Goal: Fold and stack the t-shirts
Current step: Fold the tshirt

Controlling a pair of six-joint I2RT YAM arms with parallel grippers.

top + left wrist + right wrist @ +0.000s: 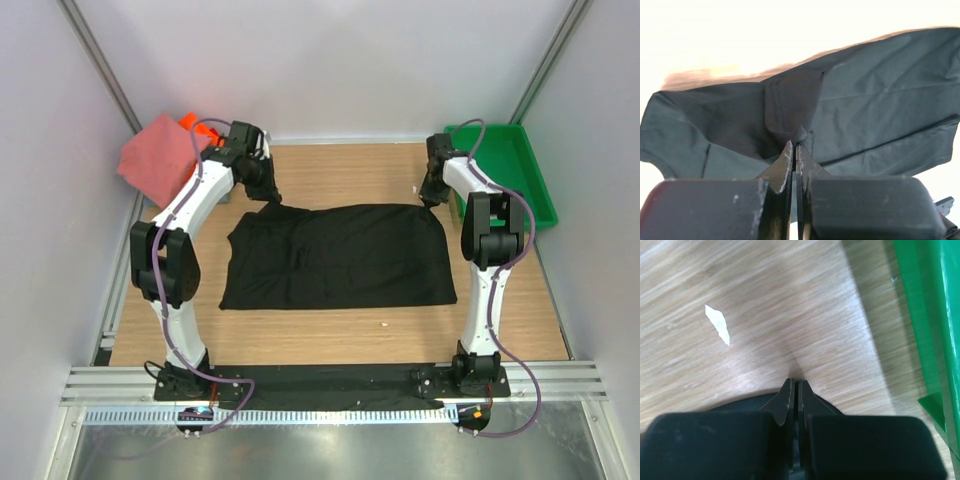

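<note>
Next, my right gripper draws the black t-shirt's still unfolded far corner back over the t-shirt's side edge (441,240) and releases the cloth there, since that edge lies back from the gripper.
The black t-shirt (340,255) lies spread flat across the middle of the wooden table. My left gripper (272,197) is at its far left corner, shut on a raised fold of the black cloth (799,136). My right gripper (428,200) is at the far right corner, jaws shut low on the table with the shirt's black edge (745,401) between and under them. A salmon-pink folded shirt (155,155) sits at the far left edge, with a bit of orange cloth (190,122) behind it.
A green plastic tray (530,175) stands at the far right, close to my right gripper; it also shows in the right wrist view (925,315). A small white scrap (717,325) lies on the wood. White walls enclose the table.
</note>
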